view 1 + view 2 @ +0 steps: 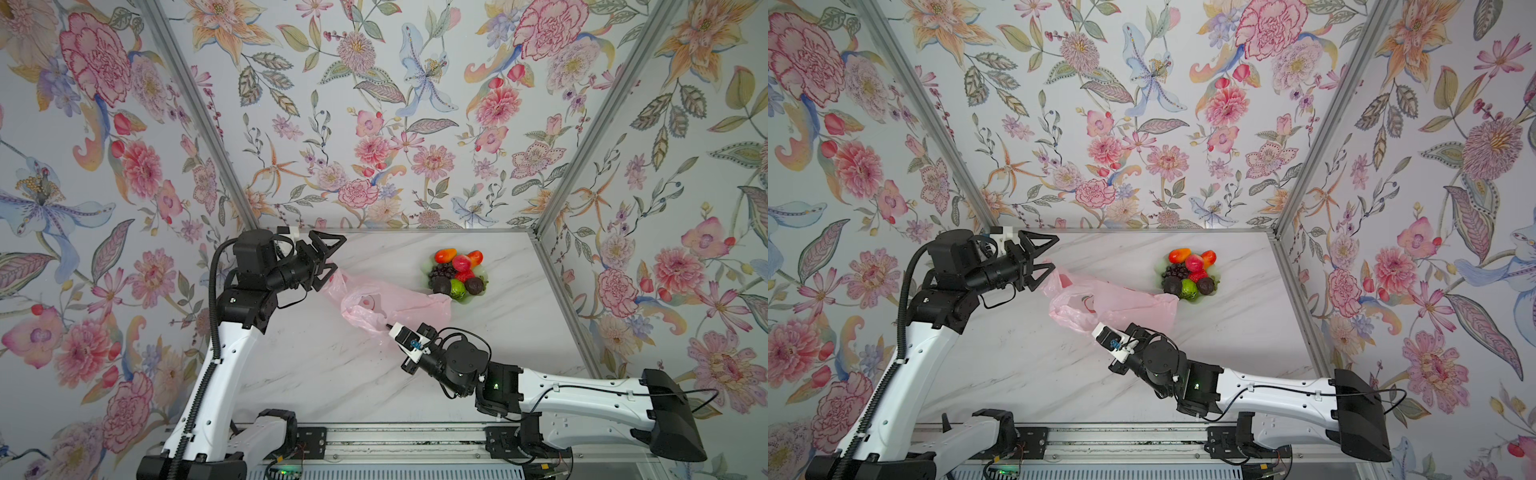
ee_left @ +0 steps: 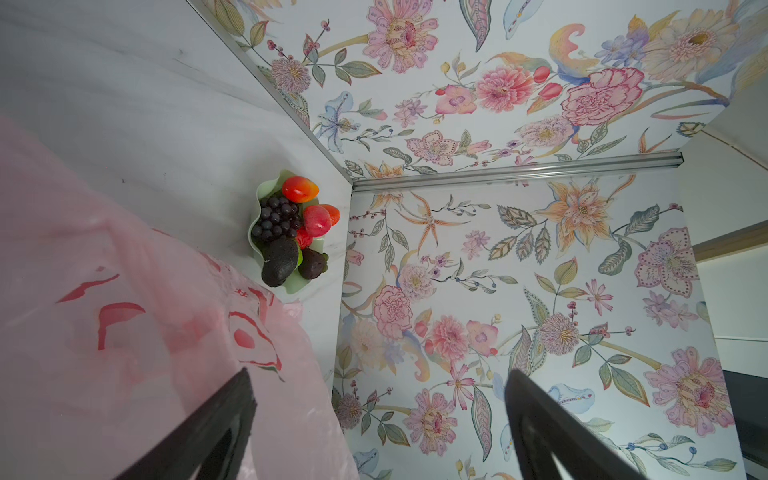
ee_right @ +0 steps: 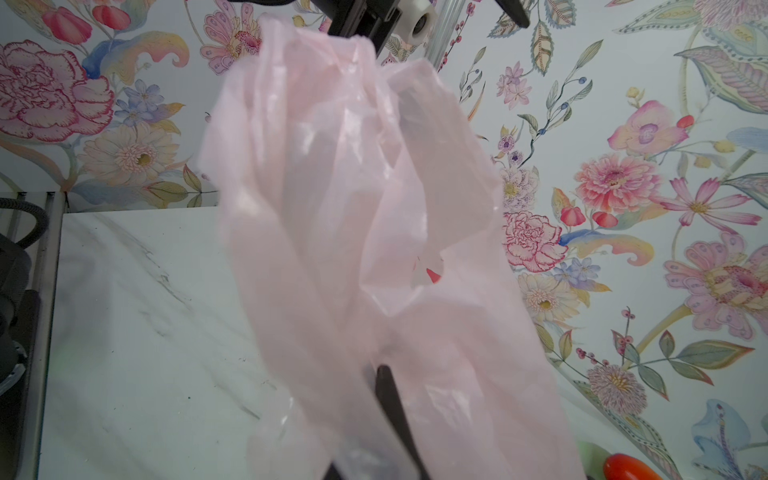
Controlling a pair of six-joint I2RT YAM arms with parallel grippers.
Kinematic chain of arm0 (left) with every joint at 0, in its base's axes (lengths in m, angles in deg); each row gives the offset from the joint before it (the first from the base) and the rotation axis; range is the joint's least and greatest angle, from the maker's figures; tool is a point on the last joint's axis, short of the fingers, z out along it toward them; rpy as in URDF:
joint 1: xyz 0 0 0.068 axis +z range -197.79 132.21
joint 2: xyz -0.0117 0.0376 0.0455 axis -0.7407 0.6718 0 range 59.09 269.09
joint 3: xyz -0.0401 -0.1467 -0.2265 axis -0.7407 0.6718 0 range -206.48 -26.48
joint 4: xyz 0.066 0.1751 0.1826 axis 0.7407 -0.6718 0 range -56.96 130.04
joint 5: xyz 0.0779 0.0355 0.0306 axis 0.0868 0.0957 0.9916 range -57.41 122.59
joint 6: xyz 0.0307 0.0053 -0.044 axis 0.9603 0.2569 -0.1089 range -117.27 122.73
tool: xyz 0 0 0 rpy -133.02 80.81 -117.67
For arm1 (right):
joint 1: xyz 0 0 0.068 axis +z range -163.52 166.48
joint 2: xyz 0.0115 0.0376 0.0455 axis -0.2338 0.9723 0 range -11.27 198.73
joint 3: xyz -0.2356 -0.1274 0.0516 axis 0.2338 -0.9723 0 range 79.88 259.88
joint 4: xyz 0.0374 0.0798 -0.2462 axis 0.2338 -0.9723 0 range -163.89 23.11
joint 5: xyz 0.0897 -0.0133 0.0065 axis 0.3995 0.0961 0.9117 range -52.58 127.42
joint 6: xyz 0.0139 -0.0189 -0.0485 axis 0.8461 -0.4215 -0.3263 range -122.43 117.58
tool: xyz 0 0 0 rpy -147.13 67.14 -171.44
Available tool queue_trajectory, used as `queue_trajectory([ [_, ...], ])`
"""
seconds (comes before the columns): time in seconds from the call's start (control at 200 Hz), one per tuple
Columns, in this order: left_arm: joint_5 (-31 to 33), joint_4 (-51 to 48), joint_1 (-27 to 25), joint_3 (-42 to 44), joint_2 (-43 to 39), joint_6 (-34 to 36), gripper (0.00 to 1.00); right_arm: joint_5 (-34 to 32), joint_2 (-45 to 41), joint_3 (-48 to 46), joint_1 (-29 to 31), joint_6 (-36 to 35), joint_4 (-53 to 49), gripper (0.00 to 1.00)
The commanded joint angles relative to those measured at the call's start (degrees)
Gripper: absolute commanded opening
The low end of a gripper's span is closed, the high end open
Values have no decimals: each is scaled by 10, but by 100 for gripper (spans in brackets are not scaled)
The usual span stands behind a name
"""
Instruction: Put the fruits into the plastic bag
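Next, my right gripper will shift toward the green dish's near side and release the bag's near edge, since the fruits still lie there while its fingers hold film.
The fruits [image 1: 457, 274] [image 1: 1192, 274] [image 2: 286, 228] are piled in a pale green dish at the back right: orange-red mangoes, a pink peach, a strawberry, dark grapes, a green one and dark brown ones. The pink plastic bag [image 1: 395, 303] [image 1: 1125, 303] [image 2: 104, 291] [image 3: 353, 187] stretches from beside the dish to the left gripper. My right gripper [image 1: 388, 327] [image 3: 382, 368] is shut on the bag's near edge. My left gripper [image 1: 332, 257] [image 1: 1050, 253] [image 2: 380, 372] stands open at the bag's far handle; film lies against one finger, nothing is clamped.
The green scalloped dish [image 1: 484, 272] [image 2: 266, 187] sits near the right wall, with the bag's corner touching its front. Floral walls close in the marble table [image 1: 316, 365] at the back and both sides. One orange-red fruit [image 3: 627, 467] shows in the right wrist view.
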Motion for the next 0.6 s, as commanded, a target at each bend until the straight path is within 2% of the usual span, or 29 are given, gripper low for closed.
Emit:
queue_trajectory([
  [0.0,21,-35,14,-16,-23,30,95,-16,-8,2,4,0,-4,0],
  [0.14,45,-125,25,-67,-23,92,95,-23,-21,-9,6,4,-7,0],
  [0.235,43,-141,26,-47,-38,95,95,-24,-28,-12,6,3,-8,0],
  [0.42,41,-112,28,31,-79,61,95,-24,-31,-14,9,3,-10,0],
  [0.596,24,-45,28,67,-70,29,95,-17,-26,-7,17,-4,-21,0],
])
